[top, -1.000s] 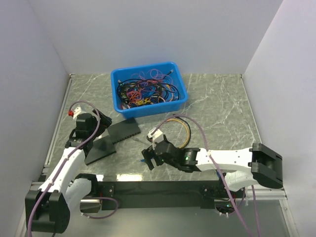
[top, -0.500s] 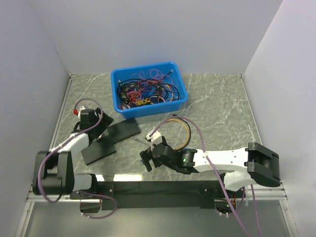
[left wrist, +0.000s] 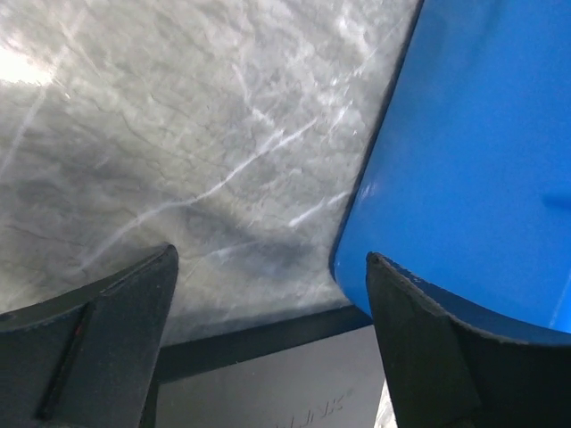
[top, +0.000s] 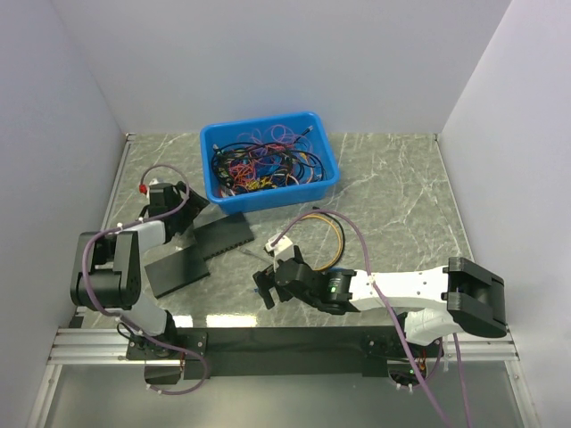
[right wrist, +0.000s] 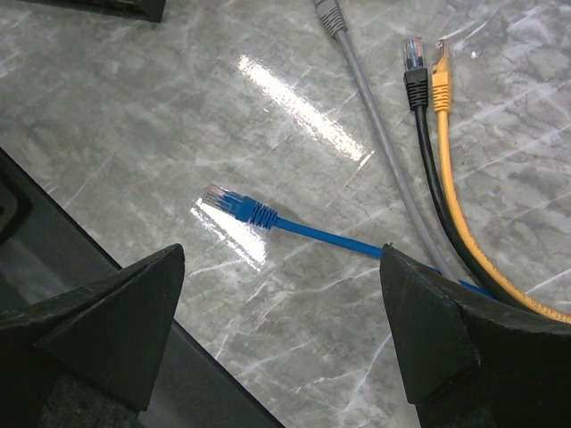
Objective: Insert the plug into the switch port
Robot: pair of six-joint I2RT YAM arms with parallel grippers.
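The right gripper will next go down and to the left in the top view onto the blue plug's ridged boot (right wrist: pixel 260 214), since closing there keeps the plug's clear tip uncovered.
The black switch (top: pixel 223 236) lies flat in front of the blue bin; its grey top (left wrist: pixel 268 392) shows low in the left wrist view. My left gripper (top: pixel 185 203) (left wrist: pixel 272 267) hovers at the switch's far left end, beside the bin's corner, open and empty. A blue plug (right wrist: pixel 234 205) on a blue cable lies on the marble. My right gripper (top: pixel 266 287) (right wrist: pixel 281 259) hangs open just above and right of it, with nothing between the fingers.
The blue bin (top: pixel 214 192) (left wrist: pixel 482 160) holds tangled cables. A second black slab (top: pixel 178 272) lies near-left of the switch. Grey (right wrist: pixel 328 13), black (right wrist: pixel 413 67) and yellow (right wrist: pixel 442 67) plugs lie beyond the blue one. A coiled cable (top: pixel 328 239) sits mid-table.
My left arm has folded back, and its gripper moved up and right toward the bin corner. The right gripper edged slightly left, then held still.
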